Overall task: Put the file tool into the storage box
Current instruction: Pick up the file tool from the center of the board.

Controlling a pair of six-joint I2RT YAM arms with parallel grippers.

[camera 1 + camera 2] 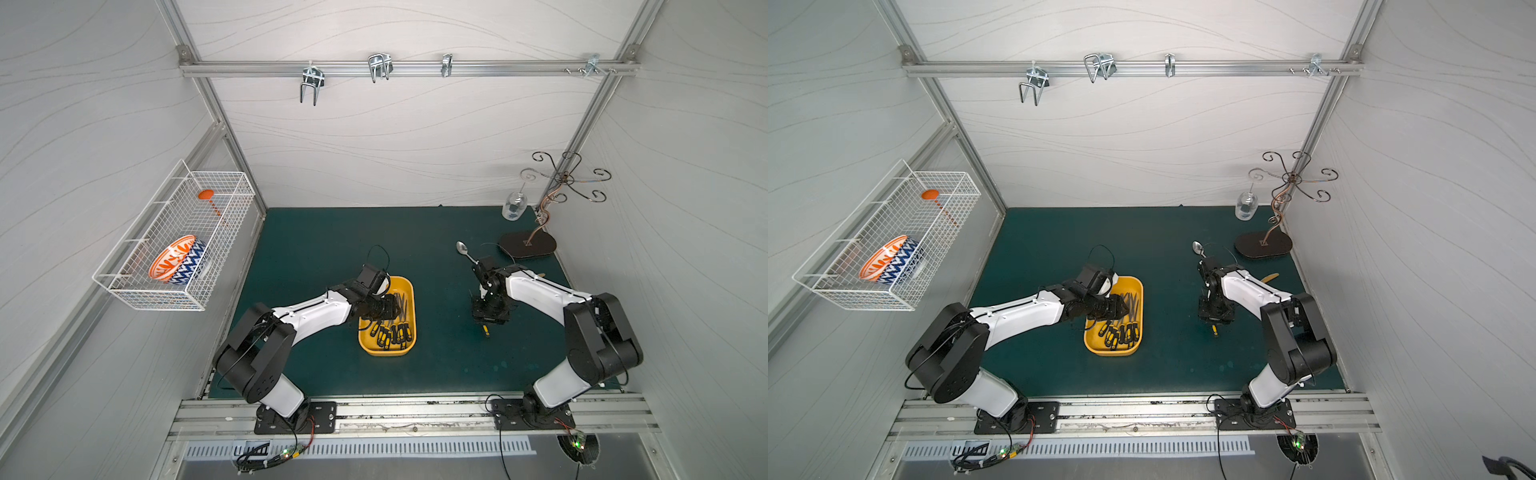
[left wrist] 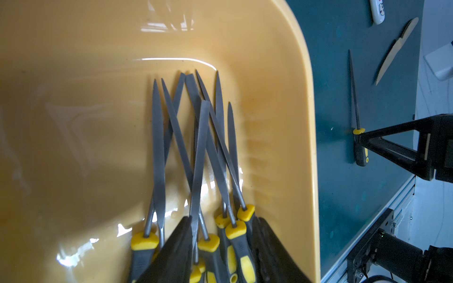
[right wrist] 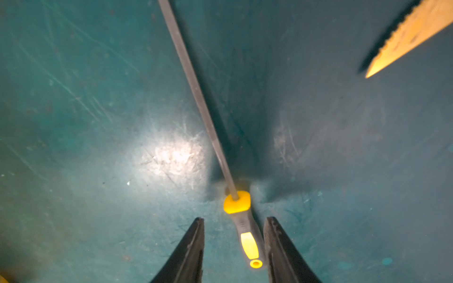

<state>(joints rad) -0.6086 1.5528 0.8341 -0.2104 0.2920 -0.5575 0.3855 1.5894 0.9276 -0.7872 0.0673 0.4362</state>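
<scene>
The file's black-and-yellow handle (image 1: 485,329) (image 3: 247,234) lies between the right gripper's open fingers but close to one, so the right gripper should next move gently down and slightly back and close around it.
The storage box (image 1: 409,286) (image 1: 1113,352) (image 2: 282,122) is a shallow yellow tray in mid-mat. Several grey files with black-and-yellow handles (image 1: 390,332) (image 2: 159,147) lie in it. My left gripper (image 1: 392,306) (image 1: 1121,307) (image 2: 224,218) hangs low inside the box, open, its fingers apart over the handles. One more file tool (image 1: 485,330) (image 1: 1215,330) (image 2: 354,98) (image 3: 245,227) lies flat on the green mat to the right. My right gripper (image 1: 482,322) (image 1: 1213,322) (image 3: 234,219) is down at the mat, open, straddling that file's handle; the handle lies close to one finger.
A wooden knife (image 2: 394,51) (image 3: 411,31) lies on the mat just beyond the loose file. A metal spoon (image 1: 463,249), a black stand base (image 1: 528,245) and a glass (image 1: 514,206) are at the back right. A white wire basket (image 1: 174,237) hangs on the left wall.
</scene>
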